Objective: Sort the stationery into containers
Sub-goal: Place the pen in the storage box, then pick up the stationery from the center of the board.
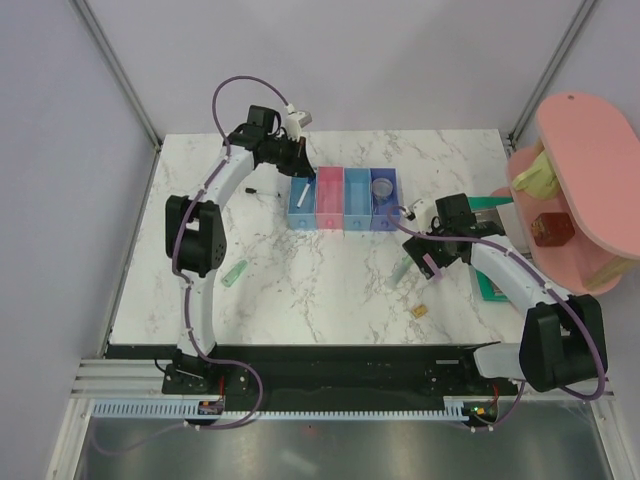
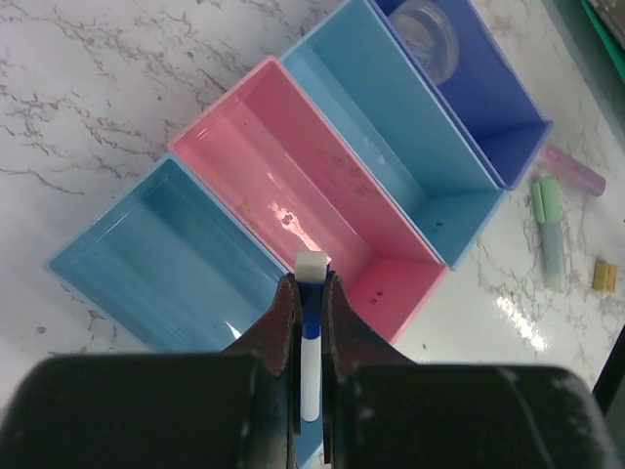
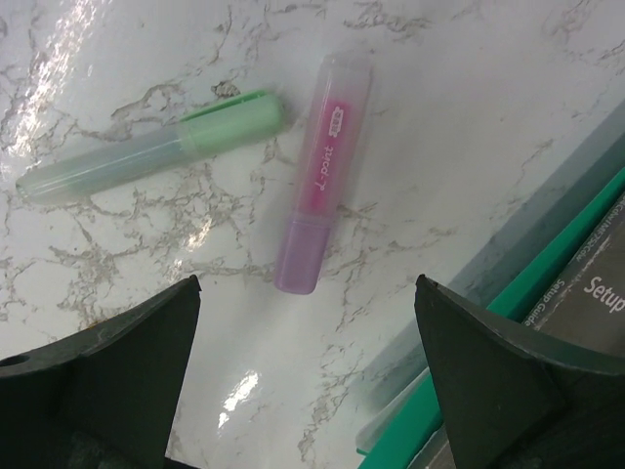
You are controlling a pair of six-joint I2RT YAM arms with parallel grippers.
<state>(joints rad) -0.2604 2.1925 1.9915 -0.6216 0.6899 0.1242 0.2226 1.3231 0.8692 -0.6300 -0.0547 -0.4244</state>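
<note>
The blue-tipped marker (image 2: 311,327) goes down in my left gripper toward the open inside of the light blue end bin (image 2: 217,281) next. The gripper then releases it, because that bin lies empty beneath the gripper.
My left gripper (image 1: 297,170) is shut on the blue-tipped marker (image 2: 311,327), holding it over the left light blue bin (image 2: 146,264). The row of bins (image 1: 342,200) ends in a second light blue bin (image 2: 391,117) and a dark blue one (image 2: 498,107), which holds the clear round piece (image 2: 430,44). My right gripper (image 3: 305,288) is open above the pink bar (image 3: 327,166), with a pale green bar (image 3: 146,151) lying beside it. A second green bar (image 1: 234,274) lies at the left and the tan nub (image 1: 420,312) at the front right.
A green bin holding a dark grey booklet (image 1: 490,285) stands under my right arm, and its edge shows in the right wrist view (image 3: 547,362). The big pink shelf (image 1: 575,190) stands at the right table edge. A thin dark pen (image 1: 263,189) lies left of the bins.
</note>
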